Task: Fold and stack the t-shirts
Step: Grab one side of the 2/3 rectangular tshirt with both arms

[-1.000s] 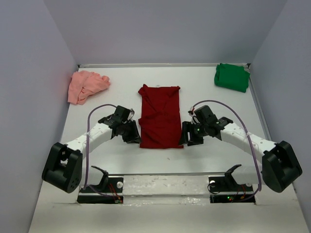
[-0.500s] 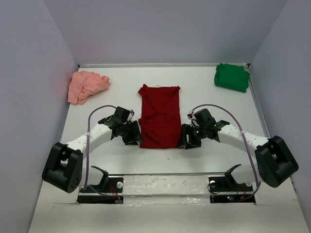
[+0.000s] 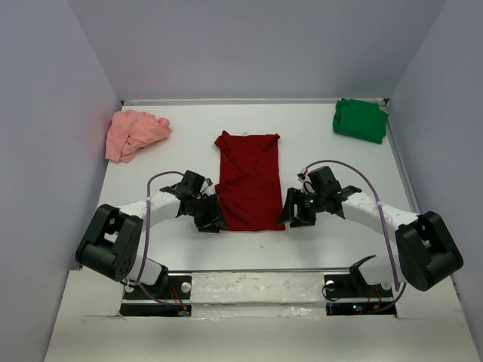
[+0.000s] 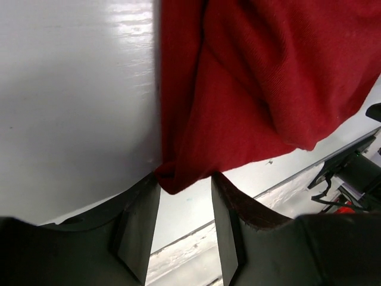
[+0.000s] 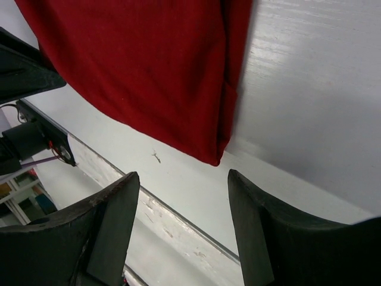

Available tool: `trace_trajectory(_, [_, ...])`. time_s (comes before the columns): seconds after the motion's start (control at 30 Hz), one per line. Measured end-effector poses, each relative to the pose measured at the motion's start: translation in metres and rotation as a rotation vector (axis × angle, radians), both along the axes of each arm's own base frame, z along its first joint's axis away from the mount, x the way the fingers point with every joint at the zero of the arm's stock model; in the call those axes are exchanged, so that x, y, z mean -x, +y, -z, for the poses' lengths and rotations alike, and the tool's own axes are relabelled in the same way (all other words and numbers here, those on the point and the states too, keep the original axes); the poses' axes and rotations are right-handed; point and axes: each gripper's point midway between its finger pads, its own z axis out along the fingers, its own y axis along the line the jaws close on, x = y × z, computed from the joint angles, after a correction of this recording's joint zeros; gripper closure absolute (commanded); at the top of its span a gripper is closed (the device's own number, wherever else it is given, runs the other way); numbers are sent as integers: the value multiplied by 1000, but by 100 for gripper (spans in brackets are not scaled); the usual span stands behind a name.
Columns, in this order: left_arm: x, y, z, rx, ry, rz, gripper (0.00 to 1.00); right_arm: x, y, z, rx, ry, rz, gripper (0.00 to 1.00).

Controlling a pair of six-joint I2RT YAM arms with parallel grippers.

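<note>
The right gripper moves down toward the red shirt's free near corner (image 3: 282,227) (image 5: 215,152) next, just beyond the open fingers, until they straddle the fabric. Then it closes.
The dark red t-shirt (image 3: 249,181) lies folded into a long strip at the table's middle. My left gripper (image 3: 210,219) is at its near left corner. In the left wrist view the jaws (image 4: 186,179) stand part open with that bunched corner of the red shirt (image 4: 250,77) between the fingertips. My right gripper (image 3: 295,214) is open beside the near right corner. In the right wrist view (image 5: 183,174) that corner of the red shirt (image 5: 137,65) lies just beyond the wide jaws, apart from them. The pale salmon-pink t-shirt (image 3: 132,132) lies crumpled at the back left. The bright green t-shirt (image 3: 360,119) lies folded at the back right.
Grey walls close the table on the left, back and right. A white mounting strip (image 3: 256,285) with the arm bases and cables runs along the near edge, just behind both grippers.
My left gripper has moved nearer and inward to the red shirt's near left corner. The left arm has drawn in and lowered so that the corner sits between its fingers. The shirts have not moved.
</note>
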Motion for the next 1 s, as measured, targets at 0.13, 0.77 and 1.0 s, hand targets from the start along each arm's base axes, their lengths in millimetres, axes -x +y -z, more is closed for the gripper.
trace_trajectory(0.13, [-3,-5,0,26,-4,4,47,0,0,-1,-7,3,2,33])
trace_trajectory(0.77, [-8,-5,5,8,-1,2,100,-2,-6,15,37,43,21,34])
trace_trajectory(1.0, [-8,-4,4,5,2,-1,100,-5,-6,26,55,78,23,34])
